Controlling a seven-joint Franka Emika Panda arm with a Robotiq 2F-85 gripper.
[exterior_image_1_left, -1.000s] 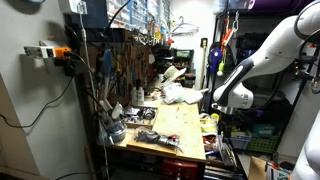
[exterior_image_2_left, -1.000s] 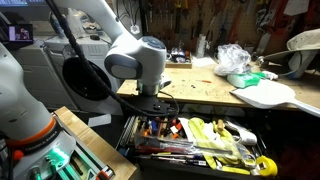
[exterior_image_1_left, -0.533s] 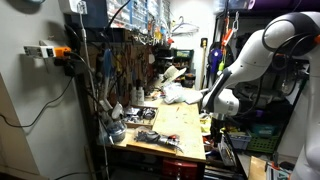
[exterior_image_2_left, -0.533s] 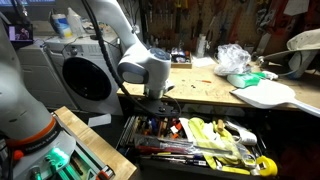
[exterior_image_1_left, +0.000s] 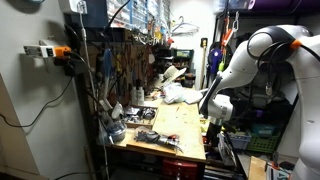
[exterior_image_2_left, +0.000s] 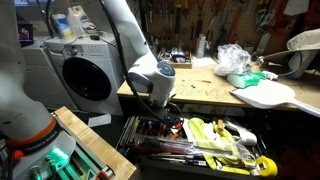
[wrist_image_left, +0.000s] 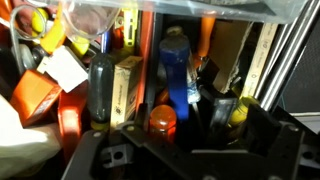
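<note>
My gripper moves outward and a little down into the drawer next, since its spread fingers are still too high and too far back to close on the thing it should grasp.
My gripper (exterior_image_2_left: 160, 114) hangs just under the workbench edge, lowered into an open tool drawer (exterior_image_2_left: 205, 162); it also shows in an exterior view (exterior_image_1_left: 212, 118). In the wrist view the gripper (wrist_image_left: 175, 135) is open, its dark fingers spread over packed tool handles. An orange round handle (wrist_image_left: 163, 121) sits right between the fingers. A blue handle (wrist_image_left: 175, 70) lies just beyond it, a black handle (wrist_image_left: 101, 88) to the left and a yellow handle (wrist_image_left: 238, 112) by the right finger. The fingers hold nothing.
The drawer holds several yellow-handled and red tools (exterior_image_2_left: 215, 131). Above it is the wooden workbench (exterior_image_2_left: 200, 86) with a plastic bag (exterior_image_2_left: 236, 58) and a white board (exterior_image_2_left: 266, 94). A white round-windowed machine (exterior_image_2_left: 85, 72) stands beside it. A tool pegboard (exterior_image_1_left: 125, 60) backs the bench.
The arm has swung closer to the workbench and lowered, bringing my gripper down from beside the bench edge into the open drawer.
</note>
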